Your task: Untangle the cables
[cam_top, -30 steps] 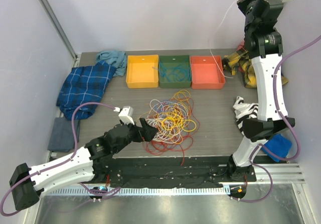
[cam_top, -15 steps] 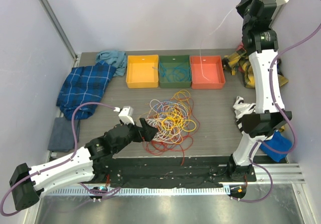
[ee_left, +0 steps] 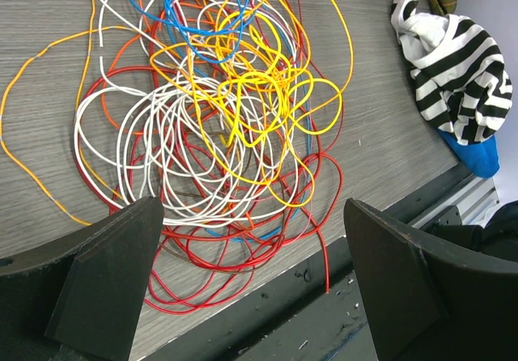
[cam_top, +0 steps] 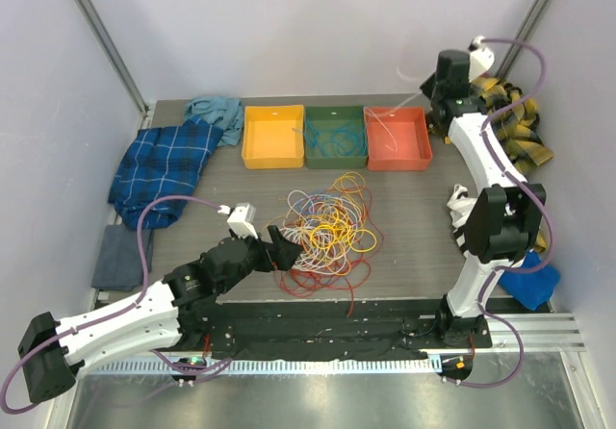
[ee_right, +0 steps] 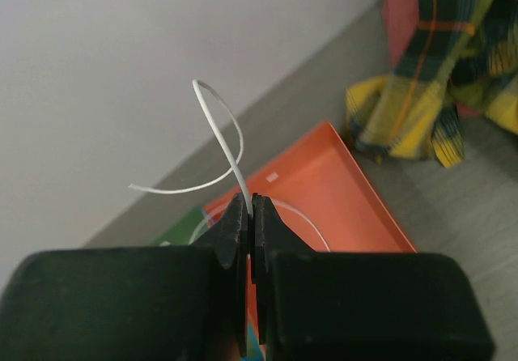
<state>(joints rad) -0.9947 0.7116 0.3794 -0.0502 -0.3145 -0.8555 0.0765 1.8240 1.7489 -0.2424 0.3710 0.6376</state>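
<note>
My right gripper moves down and left in the top view next, to free the cable, as the red bin's bottom lies below on that side.
The cables [cam_top: 327, 229] lie in a tangled heap of red, yellow, white, orange and blue loops near the table's front; the left wrist view shows the heap [ee_left: 243, 94] close up. My left gripper [cam_top: 287, 249] hovers at the heap's near-left edge, open, with nothing between its fingers [ee_left: 252, 207]. At the back right, my right gripper [cam_top: 430, 90] is shut on a thin white cable [ee_right: 218, 118] above the red bin [cam_top: 397, 164]. The cable's lower loop [cam_top: 381, 138] hangs into that bin.
A green bin [cam_top: 335, 164] holding blue cables and an orange-yellow bin [cam_top: 273, 164] stand left of the red one. Cloths lie around: blue plaid [cam_top: 164, 164], teal [cam_top: 217, 112], grey [cam_top: 120, 258], striped [cam_top: 462, 208], yellow plaid [cam_top: 510, 126], blue [cam_top: 534, 283]. A red cable end [ee_left: 326, 272] hangs over the front edge.
My right arm has come down from high up toward the red bin, lowering the white cable into it. The left arm and the heap have not moved.
</note>
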